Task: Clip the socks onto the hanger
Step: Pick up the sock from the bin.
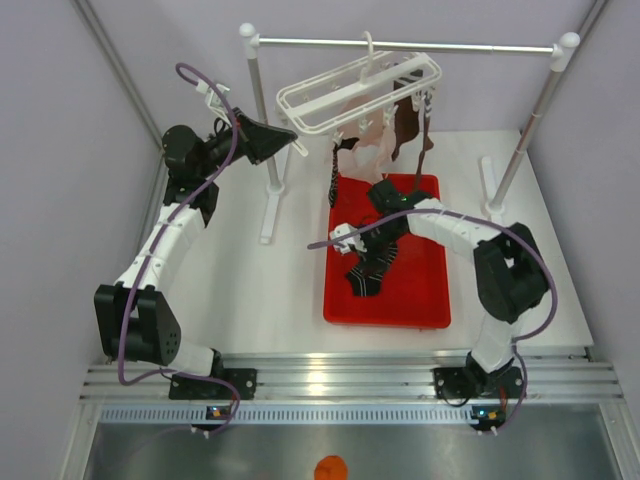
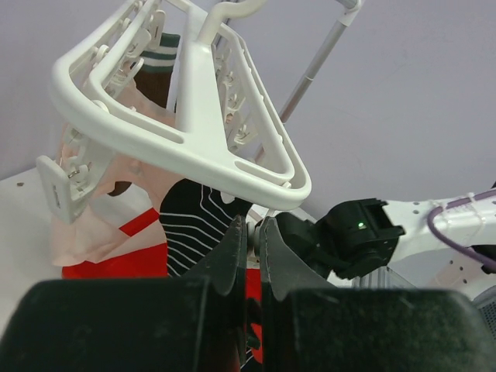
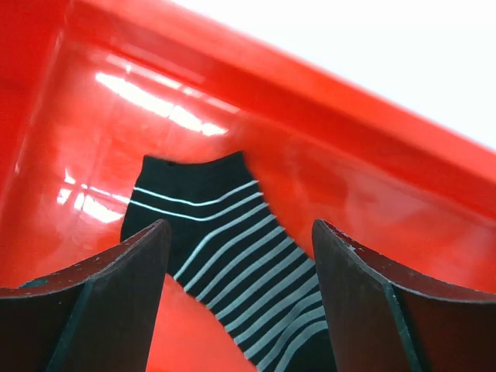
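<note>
My right gripper needs to move down and back along the black striped sock next and close on its near end [image 1: 365, 284] [image 3: 195, 184]. The near end is just beyond the gripper's open fingers.
The white hanger [image 1: 350, 90] hangs by its hook from the crossbar. On it hang a brown sock [image 1: 405, 125], a black striped sock [image 2: 190, 225] and a pale pink fabric [image 1: 370, 145]. My left gripper [image 1: 288, 135] is at the hanger's near left corner. In the left wrist view its fingers [image 2: 232, 248] are pinched on a small white peg [image 2: 253, 235] under the frame [image 2: 194, 139]. My right gripper [image 1: 372, 260] is open and empty, low over a black striped sock [image 3: 232, 240] that lies flat in the red tray [image 1: 420, 290], between the fingers [image 3: 124, 287].
The stand's metal crossbar [image 1: 400, 45] spans the back on two grey metal posts [image 1: 262, 130] with flat feet on the table. The red tray's wall [image 3: 349, 147] rises just beyond the sock. Grey walls close in both sides.
</note>
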You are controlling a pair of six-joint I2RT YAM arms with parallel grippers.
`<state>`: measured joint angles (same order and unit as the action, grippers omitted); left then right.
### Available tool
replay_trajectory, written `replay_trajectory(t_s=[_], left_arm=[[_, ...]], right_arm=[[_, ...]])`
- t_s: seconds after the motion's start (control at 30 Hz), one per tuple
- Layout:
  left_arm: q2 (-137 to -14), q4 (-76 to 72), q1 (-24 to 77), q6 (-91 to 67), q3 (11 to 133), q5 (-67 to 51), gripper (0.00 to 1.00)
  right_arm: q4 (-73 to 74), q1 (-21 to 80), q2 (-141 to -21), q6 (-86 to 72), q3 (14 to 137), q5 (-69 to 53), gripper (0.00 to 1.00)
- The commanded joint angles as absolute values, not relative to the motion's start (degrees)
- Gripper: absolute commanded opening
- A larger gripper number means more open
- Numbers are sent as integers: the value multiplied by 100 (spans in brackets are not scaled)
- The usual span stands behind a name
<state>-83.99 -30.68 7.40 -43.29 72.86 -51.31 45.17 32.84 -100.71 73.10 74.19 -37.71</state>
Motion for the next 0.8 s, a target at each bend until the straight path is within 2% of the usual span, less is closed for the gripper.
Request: replay_trajectory(t_s=[0.0,0.23,0.4,0.43,0.5,0.53,0.57,0.77], left_arm=[[-8350,-3094,747,-4228,7392,-5106,0],[-8341,-3006,747,-4140,7392,-5080,0],[-8358,-3059,747,-4149,7383,-5098,0],[-8358,-3050,747,-4140,7392,-5089,0],[-8341,-3041,747,-4122,7374,-5098,0],[-8341,-3032,747,-4096,7365,-5115,0],[-8341,-3032,747,-4096,7365,-5115,0],[-8367,-3023,747,-4122,7374,-5107,0]], right_arm=[[4773,3392,-10467,7928,7471,-3754,73],[4149,3629,-10512,7779,6935,-3103,67],[3773,3761,-10705,7629,6725,-2462,50],[3684,3770,-10688,7594,6671,-2374,36],[3586,3779,-10652,7524,6601,-2347,21],[3577,3788,-10626,7480,6609,-2399,8],[3577,3771,-10539,7410,6618,-2452,2],[3858,3569,-9503,6472,7135,-3391,0]])
